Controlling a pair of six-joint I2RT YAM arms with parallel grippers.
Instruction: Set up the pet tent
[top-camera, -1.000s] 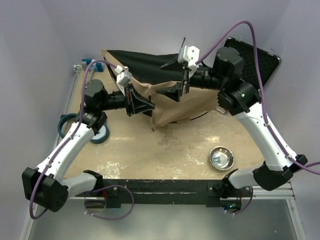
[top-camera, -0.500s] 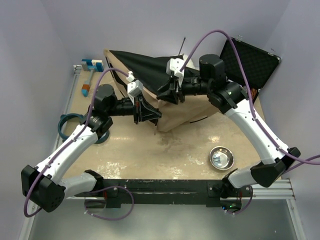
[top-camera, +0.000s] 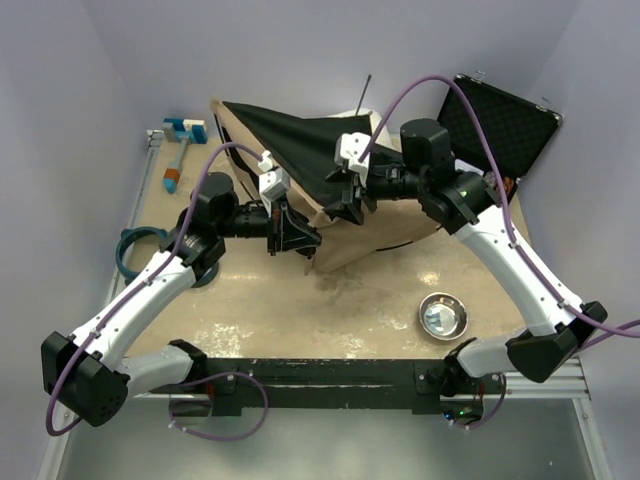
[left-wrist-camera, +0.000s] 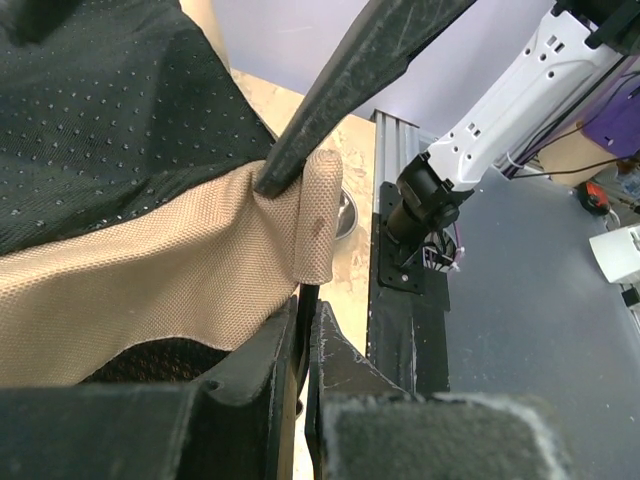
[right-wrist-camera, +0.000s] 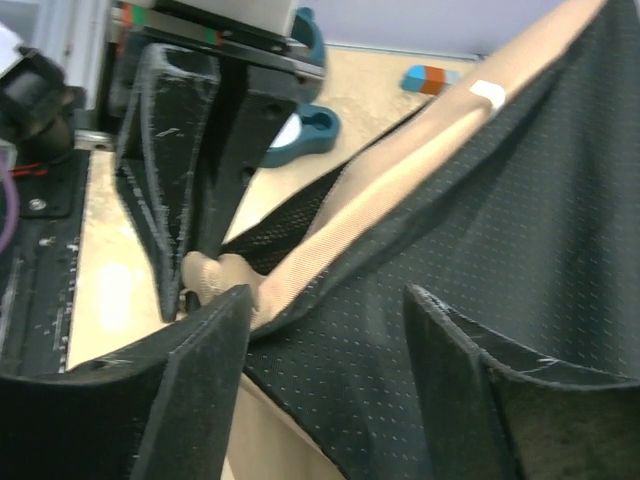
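The tent is still half-collapsed, so my left gripper will carry the thin dark pole outward toward the tent's black lining (top-camera: 292, 150) (left-wrist-camera: 150, 115) and let go of it there.
The pet tent (top-camera: 385, 222) lies half-collapsed at the back centre, tan outside with its black lining (top-camera: 290, 135) turned up. A thin dark pole end (top-camera: 364, 92) sticks out at the back. My left gripper (top-camera: 302, 240) is shut on a thin dark pole (left-wrist-camera: 306, 325) just below the tent's tan corner pocket (left-wrist-camera: 316, 215). My right gripper (top-camera: 338, 207) is open. Its fingers straddle the black lining (right-wrist-camera: 420, 250) and the tan edge strip (right-wrist-camera: 370, 205), right beside the left gripper (right-wrist-camera: 190, 160). One right finger (left-wrist-camera: 370, 60) touches the corner pocket.
A steel bowl (top-camera: 443, 316) sits at the front right. An open black case (top-camera: 505, 120) stands at the back right. A teal pet-bowl holder (top-camera: 130, 250) lies at the left edge under the left arm. A blue and white tool (top-camera: 180, 130) lies at the back left.
My right gripper has swung left and down to meet the left gripper. The left gripper has moved right with the tent corner. The tent's front edge has drawn in towards the middle.
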